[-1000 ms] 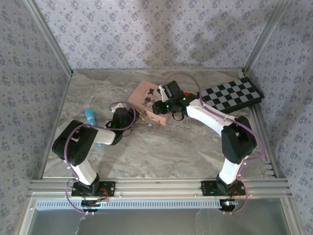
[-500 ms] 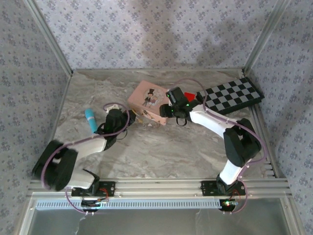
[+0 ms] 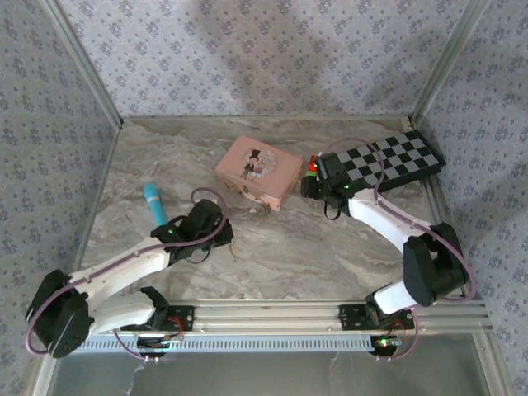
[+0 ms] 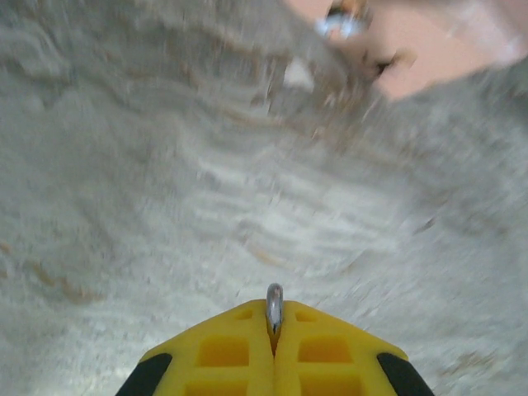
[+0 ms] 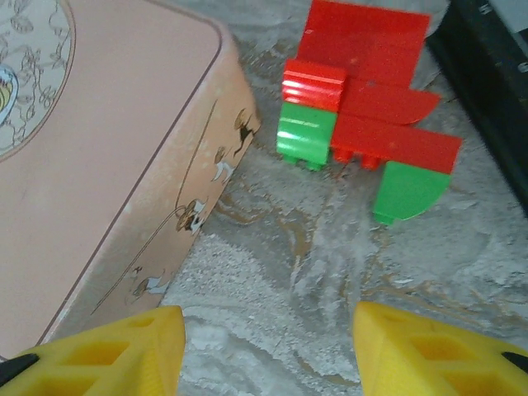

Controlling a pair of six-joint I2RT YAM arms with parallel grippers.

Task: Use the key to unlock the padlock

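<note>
My left gripper lowers the key toward the bare tabletop below next and releases it there, because that spot is clear of other things.
My left gripper hangs over bare table in front of the pink box, apart from it. Its yellow fingers are shut on the key, whose silver metal edge sticks out between the tips. A blurred brown and pale blue bit on the box's front is a printed figure. My right gripper sits just right of the box, open, with only table between its fingertips.
Red and green blocks lie right ahead of the right gripper. A black and white checkerboard lies at the back right. A blue object lies left of the left arm. Patterned walls enclose three sides.
The left gripper has drawn back from the box toward the near side, still shut on the key. The right gripper has left the box, moved right and opened wider.
</note>
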